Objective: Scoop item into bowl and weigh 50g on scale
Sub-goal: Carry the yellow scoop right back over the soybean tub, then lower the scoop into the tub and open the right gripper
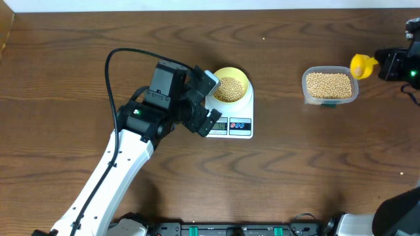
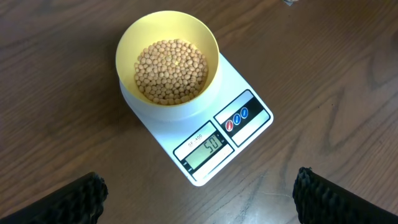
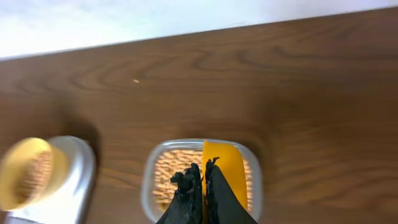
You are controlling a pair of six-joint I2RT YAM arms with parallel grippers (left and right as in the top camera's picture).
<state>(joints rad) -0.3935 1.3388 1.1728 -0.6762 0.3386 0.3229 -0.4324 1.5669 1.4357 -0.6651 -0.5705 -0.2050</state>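
Note:
My right gripper should next come down over the tub's beans, to its left in the overhead view, and release the scoop [image 1: 362, 65], as the target weight is displayed.
The pale yellow bowl [image 1: 244, 77] [image 2: 126, 38] stands on the white scale [image 1: 241, 125] [image 2: 243, 78], holding a heap of beige beans [image 1: 229, 90] [image 2: 171, 71]. The display reads 50. My left gripper [image 1: 211, 101] [image 2: 199, 199] hovers over the left edge of the scale, open, its fingers [image 2: 68, 202] wide apart. At the far right, my right gripper [image 1: 387, 64] [image 3: 204, 174] is shut on the handle of a bright yellow scoop [image 1: 362, 65] [image 3: 224, 165]. The scoop head hangs at the right edge of the tub. In the right wrist view the bowl [image 3: 15, 171] and scale [image 3: 81, 168] sit blurred at the lower left.
A clear plastic tub [image 1: 306, 90] [image 3: 149, 180] filled with more beans stands right of the scale, just left of the scoop. A black cable [image 1: 108, 78] loops over the left arm. The wooden table's far edge runs along the top.

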